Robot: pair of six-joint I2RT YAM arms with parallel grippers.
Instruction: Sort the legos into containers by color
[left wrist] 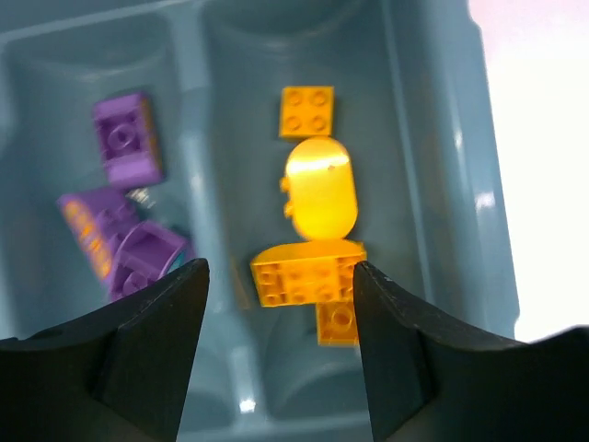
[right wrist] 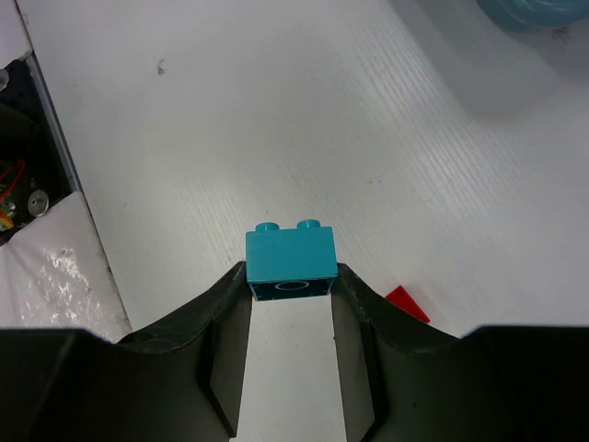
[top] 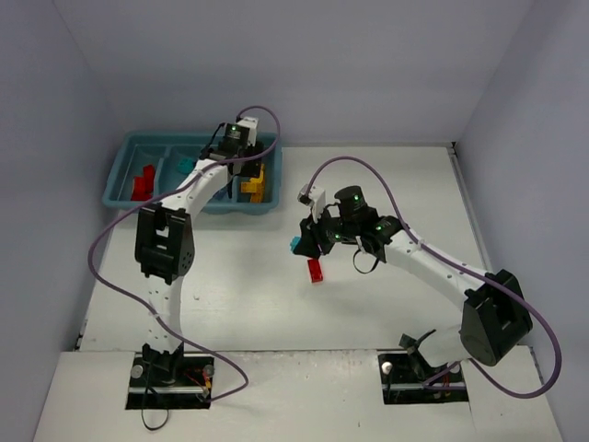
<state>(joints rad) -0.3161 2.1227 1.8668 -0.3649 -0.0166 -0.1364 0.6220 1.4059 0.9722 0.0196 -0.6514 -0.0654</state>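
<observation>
The tray (top: 120, 175) is on my left gripper's side, so my right gripper will lower to the left in the top view and release the brick on bare tabletop.
The teal-blue tray (top: 120, 175) stands at the back left. My left gripper (left wrist: 280, 285) is open and empty above its rightmost compartment, where several yellow-orange legos (left wrist: 308, 278) lie. Purple legos (left wrist: 127, 147) lie in the compartment to the left of it. In the top view red legos (top: 142, 183) sit in the leftmost compartment and a teal one (top: 187, 165) in the second. My right gripper (right wrist: 291, 281) is shut on a teal brick (right wrist: 290, 254), held above the table; it shows in the top view too (top: 296, 245). A red brick (top: 316, 270) lies on the table beside it, its corner in the right wrist view (right wrist: 408, 305).
The tray's right rim (left wrist: 440, 166) borders the white table. Grey walls close in the left, back and right sides. The left arm's base mount (right wrist: 23, 184) shows at the left edge of the right wrist view.
</observation>
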